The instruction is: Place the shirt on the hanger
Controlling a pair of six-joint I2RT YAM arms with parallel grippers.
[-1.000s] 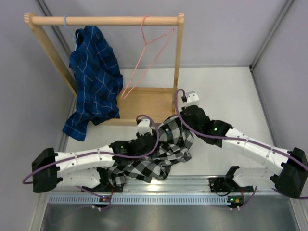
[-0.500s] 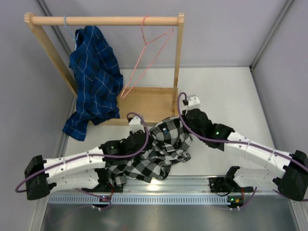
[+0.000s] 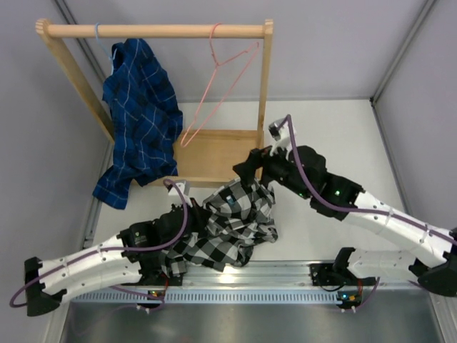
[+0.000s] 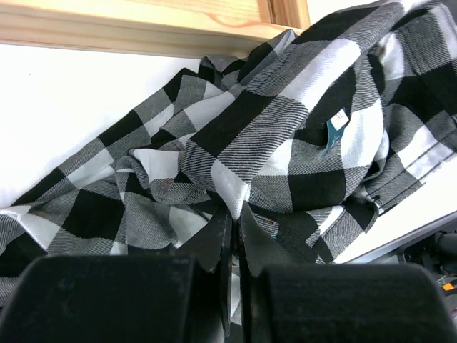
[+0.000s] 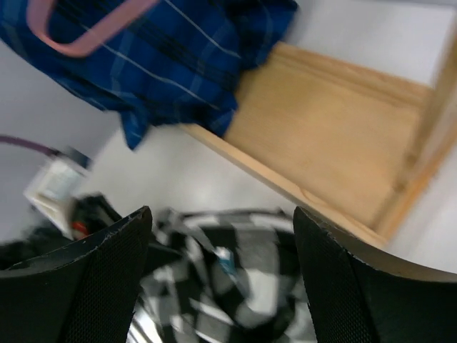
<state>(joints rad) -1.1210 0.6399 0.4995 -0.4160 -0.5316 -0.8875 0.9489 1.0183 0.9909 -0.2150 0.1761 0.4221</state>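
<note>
Next I need to move my right gripper up and outward to close on the bent lower end of the pink wire hanger, because it hangs higher than the gripper's open fingers.
The black-and-white check shirt lies crumpled on the table in front of the rack. My left gripper is at its left side, shut on a pinched fold of the shirt, with white cloth showing between the jaws of the left gripper. Above the shirt's far edge hangs my right gripper, open and holding nothing. In the right wrist view, the right gripper has its fingers wide apart over the blurred shirt. The pink wire hanger hangs from the rack's rod, and a bend of the hanger shows here too.
A wooden rack with a rod and a base board stands at the back. A dark blue grid shirt hangs on its left side. The rack's right post rises close behind the right gripper. Grey walls stand on both sides.
The right gripper opened, let go of the shirt and rose toward the rack. The left gripper shut on the shirt and drew back to the left, dragging the cloth with it.
</note>
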